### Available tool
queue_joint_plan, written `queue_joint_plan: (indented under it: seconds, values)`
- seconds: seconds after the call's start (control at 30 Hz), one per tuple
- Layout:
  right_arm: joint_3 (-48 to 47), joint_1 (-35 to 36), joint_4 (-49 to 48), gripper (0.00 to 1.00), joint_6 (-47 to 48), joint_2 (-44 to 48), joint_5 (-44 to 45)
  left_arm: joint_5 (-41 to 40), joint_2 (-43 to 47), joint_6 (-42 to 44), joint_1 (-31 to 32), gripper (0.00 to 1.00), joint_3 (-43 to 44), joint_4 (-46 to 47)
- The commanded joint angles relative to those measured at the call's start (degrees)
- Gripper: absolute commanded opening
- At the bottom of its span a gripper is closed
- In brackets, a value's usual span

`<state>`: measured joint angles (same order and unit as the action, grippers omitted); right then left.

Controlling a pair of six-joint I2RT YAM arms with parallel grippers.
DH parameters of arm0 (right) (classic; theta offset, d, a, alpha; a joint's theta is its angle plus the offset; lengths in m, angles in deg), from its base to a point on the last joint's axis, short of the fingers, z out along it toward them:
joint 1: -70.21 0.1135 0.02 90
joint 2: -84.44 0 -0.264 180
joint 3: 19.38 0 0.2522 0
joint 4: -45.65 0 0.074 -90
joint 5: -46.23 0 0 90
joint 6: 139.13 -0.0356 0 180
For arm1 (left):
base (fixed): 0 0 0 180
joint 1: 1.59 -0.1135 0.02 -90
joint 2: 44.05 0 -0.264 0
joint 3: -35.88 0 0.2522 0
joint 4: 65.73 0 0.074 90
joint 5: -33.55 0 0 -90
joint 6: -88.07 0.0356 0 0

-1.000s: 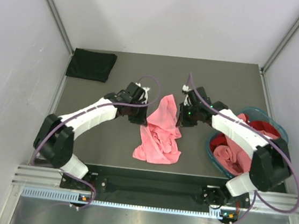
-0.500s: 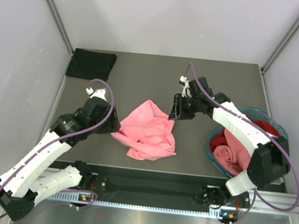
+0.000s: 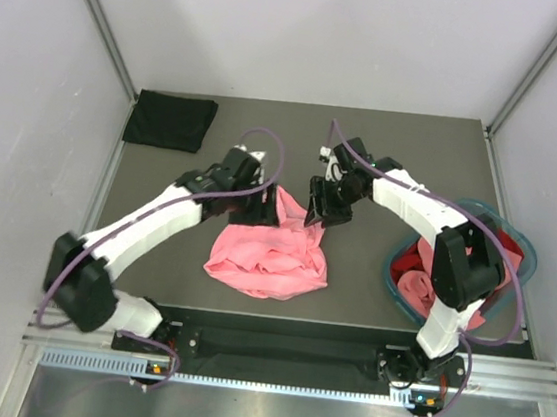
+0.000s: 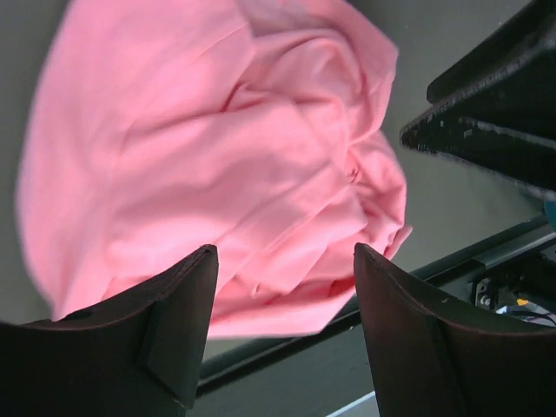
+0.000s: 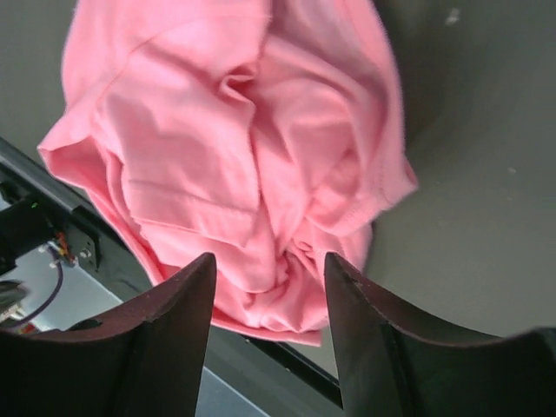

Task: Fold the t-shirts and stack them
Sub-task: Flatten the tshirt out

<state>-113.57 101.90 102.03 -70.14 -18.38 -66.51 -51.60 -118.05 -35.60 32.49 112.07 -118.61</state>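
Note:
My left gripper moves down and to the right in the top view onto the middle of the pink t-shirt next, since my open fingers are still above the cloth.
A salmon pink t-shirt lies in a crumpled heap on the table near the front edge; it fills the left wrist view and the right wrist view. My left gripper hovers over its far left edge, open, with nothing between the fingers. My right gripper hovers over the far right edge, also open and empty. A black t-shirt lies folded at the far left corner. A red t-shirt sits in the basket.
The round teal basket stands at the right edge, holding red cloth and more pink cloth. The black front rail runs just below the pink heap. The right gripper's dark fingers show in the left wrist view.
Both grippers have gone from shut on the pink t-shirt to open, and it has dropped into a wider heap. The left arm swung out left, then came back to the shirt.

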Motion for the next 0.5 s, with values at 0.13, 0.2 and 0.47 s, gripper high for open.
queue_joint_plan:
  seconds: [0.13,0.2,0.47]
  values:
    - [0.35,-4.61,3.45,0.62,3.35,-2.64,2.8,6.85,-19.77,2.73,2.21,0.69,11.56,3.88]
    - [1.06,-4.7,2.92,0.63,3.96,-3.43,2.18,6.76,-24.25,2.38,2.48,0.69,14.46,0.19]
    - [3.43,-4.79,-0.68,0.6,3.35,-6.95,-1.34,7.02,-25.77,1.15,3.09,0.62,11.5,-1.14]
